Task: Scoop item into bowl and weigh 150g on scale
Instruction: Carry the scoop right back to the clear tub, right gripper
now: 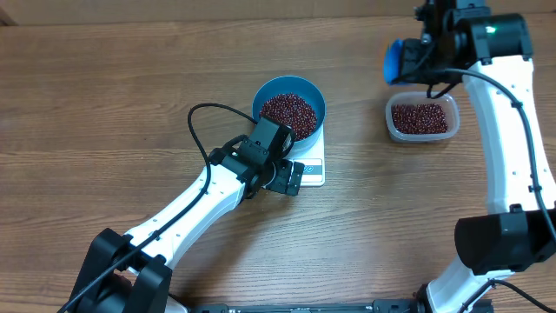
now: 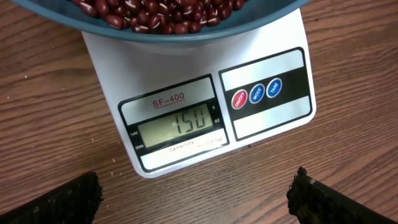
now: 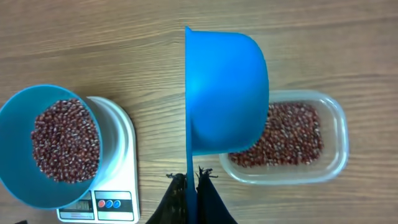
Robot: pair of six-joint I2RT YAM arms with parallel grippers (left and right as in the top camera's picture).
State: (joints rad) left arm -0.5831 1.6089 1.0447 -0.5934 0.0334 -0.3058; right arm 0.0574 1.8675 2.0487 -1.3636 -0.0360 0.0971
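Observation:
I should next move my right gripper down onto the beans in the clear tub to let go of the scoop (image 3: 227, 93), because the scale's display already shows the target weight.
The blue bowl (image 1: 317, 100) stands on the white scale (image 1: 313, 172) and holds a heap of red-brown beans (image 1: 289, 111). In the left wrist view the scale (image 2: 205, 99) shows 150 on its display, with the bowl's rim (image 2: 261, 22) above it. My left gripper (image 2: 196, 186) is open over bare wood just in front of the scale, with nothing between its fingers. My right gripper (image 3: 191, 186) is shut on the handle of a blue scoop (image 3: 227, 93). The scoop is turned on its side above the clear tub (image 3: 336, 134).
The clear tub (image 1: 421, 135) at the right holds more beans (image 1: 420, 117). The left arm lies diagonally from the near left toward the scale. The right arm's white links rise along the right edge. A black cable loops left of the bowl.

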